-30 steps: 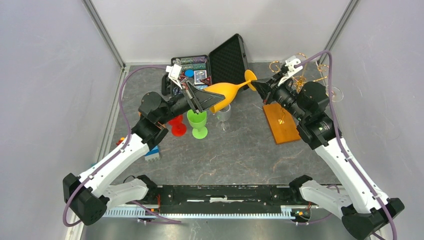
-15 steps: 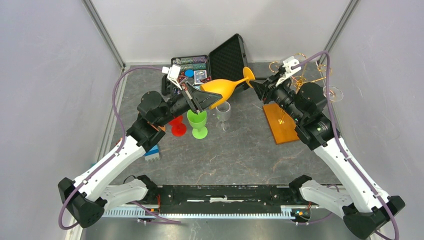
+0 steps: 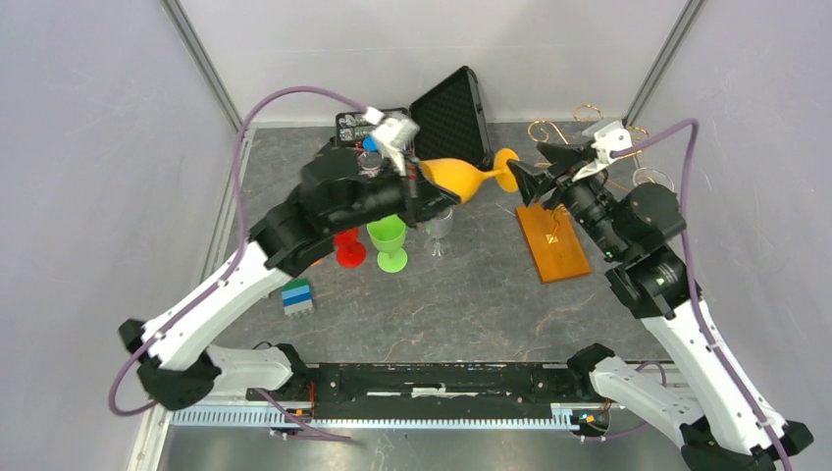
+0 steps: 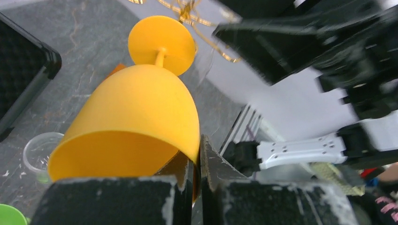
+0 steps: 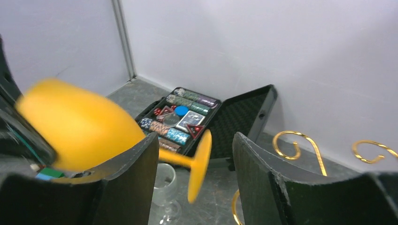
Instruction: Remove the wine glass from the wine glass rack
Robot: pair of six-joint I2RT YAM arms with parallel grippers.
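Note:
My left gripper lowers next, turning the orange glass [image 3: 469, 177] foot-down onto the bare tabletop between clear glass and rack base to release the sideways-hanging orange glass's rim.
The orange wine glass [image 3: 469, 177] hangs on its side above the table, foot [image 3: 506, 169] pointing right. My left gripper [image 3: 433, 199] is shut on the rim of its bowl; in the left wrist view the fingers [image 4: 199, 154] pinch the orange wall [image 4: 136, 112]. My right gripper [image 3: 535, 175] stands open just right of the foot, touching nothing; in its own view the foot [image 5: 200, 161] sits between the spread fingers, clear of both. The wine glass rack, gold scrolls over an orange-brown base [image 3: 554, 245], stands under the right gripper.
A green glass [image 3: 389, 241], a red glass [image 3: 347, 249] and a clear glass [image 3: 439, 226] stand below the left gripper. An open black case [image 3: 451, 113] with poker chips lies at the back. A clear glass [image 3: 653, 181] hangs at the rack's right. A blue block [image 3: 297, 296] lies near left.
The right gripper has opened, let go of the glass's foot and drawn back to the right. The left arm has moved a little, carrying the glass by its rim.

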